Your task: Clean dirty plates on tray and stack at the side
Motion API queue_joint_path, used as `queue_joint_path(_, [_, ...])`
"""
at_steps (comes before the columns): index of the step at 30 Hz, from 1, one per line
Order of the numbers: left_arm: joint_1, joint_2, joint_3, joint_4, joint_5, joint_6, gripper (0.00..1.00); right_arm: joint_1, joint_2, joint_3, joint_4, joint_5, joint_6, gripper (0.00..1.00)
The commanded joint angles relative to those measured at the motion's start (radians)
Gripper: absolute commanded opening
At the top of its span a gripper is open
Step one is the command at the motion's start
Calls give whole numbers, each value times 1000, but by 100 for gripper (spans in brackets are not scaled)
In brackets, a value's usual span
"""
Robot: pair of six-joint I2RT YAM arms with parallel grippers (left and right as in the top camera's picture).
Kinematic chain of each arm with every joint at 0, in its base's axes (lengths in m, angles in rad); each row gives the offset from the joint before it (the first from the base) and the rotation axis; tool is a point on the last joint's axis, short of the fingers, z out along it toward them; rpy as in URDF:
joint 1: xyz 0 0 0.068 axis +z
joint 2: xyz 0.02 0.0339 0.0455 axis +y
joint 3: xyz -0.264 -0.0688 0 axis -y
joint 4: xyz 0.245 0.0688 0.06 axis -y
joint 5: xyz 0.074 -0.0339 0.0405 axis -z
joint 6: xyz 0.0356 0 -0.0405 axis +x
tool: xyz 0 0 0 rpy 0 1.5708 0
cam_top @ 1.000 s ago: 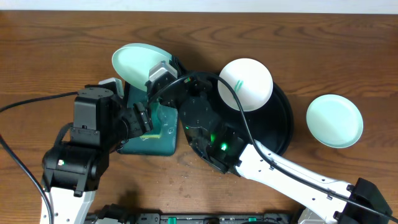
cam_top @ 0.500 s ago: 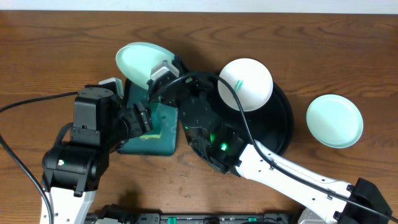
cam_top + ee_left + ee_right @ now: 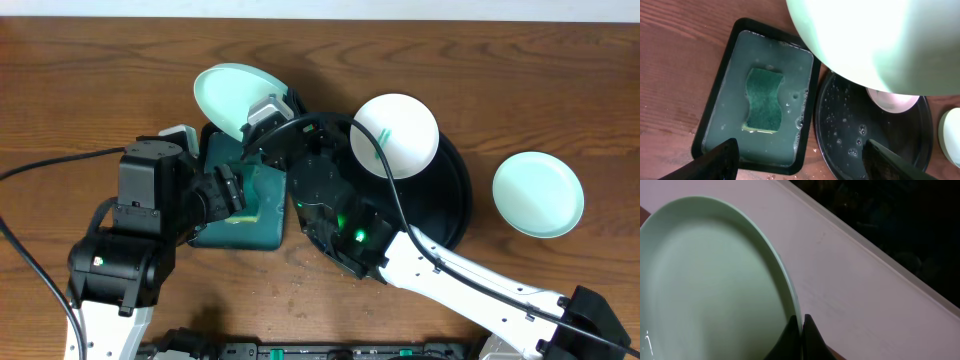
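Note:
Next I will swing my right gripper past the black tray and down, releasing the rim of the aqua plate atop the unsmeared third plate (image 3: 538, 194), which lies to its right in the overhead view.
My right gripper (image 3: 262, 112) is shut on the rim of a pale aqua plate (image 3: 233, 90) and holds it tilted in the air above the far end of the green tray. The right wrist view shows the fingertips (image 3: 801, 330) pinching that plate's edge (image 3: 715, 280). The same plate fills the top of the left wrist view (image 3: 875, 40). A second plate (image 3: 395, 135) with a teal smear lies on the black round tray (image 3: 455, 205). A third plate (image 3: 537, 194) lies on the table to the right. My left gripper (image 3: 230, 190) is open and empty above the green tray (image 3: 802, 162).
A rectangular dark-green tray (image 3: 715, 115) holds soapy water and a green sponge (image 3: 763, 99), just left of the wet black tray (image 3: 850, 130). The right arm crosses over the black tray's near side.
The held plate has shifted a little to the right and away, still tilted in my right gripper. The left arm has not moved.

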Motion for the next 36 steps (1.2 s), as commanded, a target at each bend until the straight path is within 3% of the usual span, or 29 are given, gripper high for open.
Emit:
queue_joint_path(1, [5,1,18,-2,2,9,79,10,-21,11,7,10,35,1])
queue_joint_path(17, [5,1,18,-2,2,9,79,10,-21,11,10,13,54,1])
queue_joint_path(20, [5,1,18,-2,2,9,79,0,-21,11,-56,44,216,1])
queue_joint_path(23, [5,1,18,-2,2,9,79,-49,-21,11,-219,40,502,1])
queue_joint_path(27, [5,1,18,-2,2,9,79,-173,-21,11,-430,-155,848,1])
queue_joint_path(32, [5,1,18,-2,2,9,79,-332,-51,11,-549,-584,913,1])
queue_joint_path(36, [5,1,18,-2,2,9,79,-462,-131,11,-705,-711,984,1])
